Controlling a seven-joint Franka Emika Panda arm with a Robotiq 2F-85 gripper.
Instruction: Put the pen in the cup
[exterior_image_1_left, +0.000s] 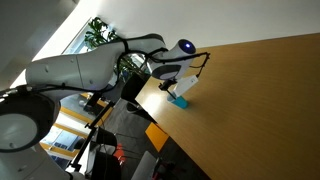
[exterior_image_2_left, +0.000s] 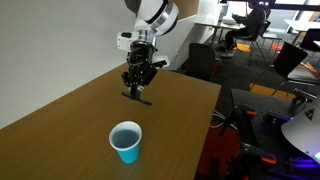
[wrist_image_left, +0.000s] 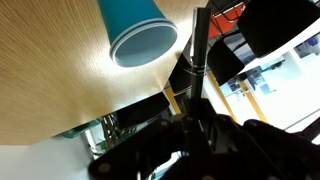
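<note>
The pen (exterior_image_2_left: 136, 96) still lies crosswise. My gripper needs to move over toward the light-blue cup's opening (exterior_image_2_left: 125, 135) next, turn to point the pen down, and then let it go.
The pen (wrist_image_left: 198, 50) is a thin dark stick clamped between the fingers of my gripper (wrist_image_left: 195, 125) and pointing out past them in the wrist view. In an exterior view the gripper (exterior_image_2_left: 138, 82) is held well above the wooden table (exterior_image_2_left: 60, 120) with the pen (exterior_image_2_left: 136, 96) lying crosswise at its tips. The light-blue cup (exterior_image_2_left: 126, 142) stands upright and empty on the table, well apart from the gripper and nearer the camera. In the wrist view the cup (wrist_image_left: 136, 35) is to the left of the pen. The cup (exterior_image_1_left: 182, 96) also shows below the gripper (exterior_image_1_left: 188, 70) near the table edge.
The table's edge (exterior_image_2_left: 205, 110) drops to the office floor close to the gripper. Office chairs (exterior_image_2_left: 203, 60) and desks stand beyond it. A potted plant (exterior_image_1_left: 100, 35) stands by the window behind the arm.
</note>
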